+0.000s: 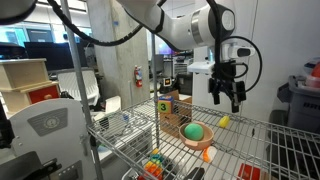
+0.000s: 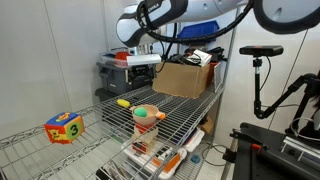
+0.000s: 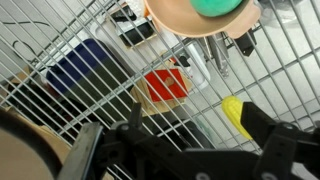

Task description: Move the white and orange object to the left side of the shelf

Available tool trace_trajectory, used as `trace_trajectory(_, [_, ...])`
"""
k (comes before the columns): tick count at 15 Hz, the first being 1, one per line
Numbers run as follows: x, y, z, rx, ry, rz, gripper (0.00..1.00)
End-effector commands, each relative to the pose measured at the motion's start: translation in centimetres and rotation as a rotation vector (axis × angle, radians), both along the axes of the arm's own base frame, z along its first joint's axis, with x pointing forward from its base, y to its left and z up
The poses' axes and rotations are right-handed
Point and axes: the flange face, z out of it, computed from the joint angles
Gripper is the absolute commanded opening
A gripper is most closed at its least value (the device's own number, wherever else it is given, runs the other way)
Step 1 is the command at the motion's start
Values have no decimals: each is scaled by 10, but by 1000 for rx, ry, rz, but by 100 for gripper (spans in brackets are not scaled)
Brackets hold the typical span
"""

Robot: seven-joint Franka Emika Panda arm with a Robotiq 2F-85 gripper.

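Observation:
The white and orange object (image 1: 208,154) lies below my gripper, in front of the tan-orange bowl. So my open gripper will go down toward that bowl and onto the object next.
The silver wire shelf (image 1: 250,135) shows in both exterior views (image 2: 190,110). A small orange piece (image 1: 208,153) lies just in front of the tan-orange bowl with a green ball (image 1: 195,132); I take it for the white and orange object. A slender orange-and-white piece (image 2: 170,160) shows near the shelf's front edge; I cannot tell which level it lies on. My gripper (image 1: 227,95) hangs open and empty above the shelf, beyond the bowl and beside a yellow item (image 1: 224,121). In the wrist view its fingers (image 3: 180,145) spread wide over the grid.
A coloured cube with a 3 (image 1: 170,106) stands behind the bowl, also seen at the shelf's left (image 2: 63,127). Through the grid I see red (image 3: 165,85) and blue (image 3: 80,65) things on a lower level. A cardboard box (image 2: 185,78) sits beyond the shelf.

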Motion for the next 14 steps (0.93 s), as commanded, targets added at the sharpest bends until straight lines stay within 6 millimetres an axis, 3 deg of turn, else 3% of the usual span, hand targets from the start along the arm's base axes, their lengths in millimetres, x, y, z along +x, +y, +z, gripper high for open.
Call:
trace_trajectory(1, [3, -3, -20, 1, -36, -59, 100])
trace_trajectory(8, [-10, -8, -68, -63, 25, -227, 100])
trace_trajectory(14, [-38, -14, -101, 44, 231, -282, 100])
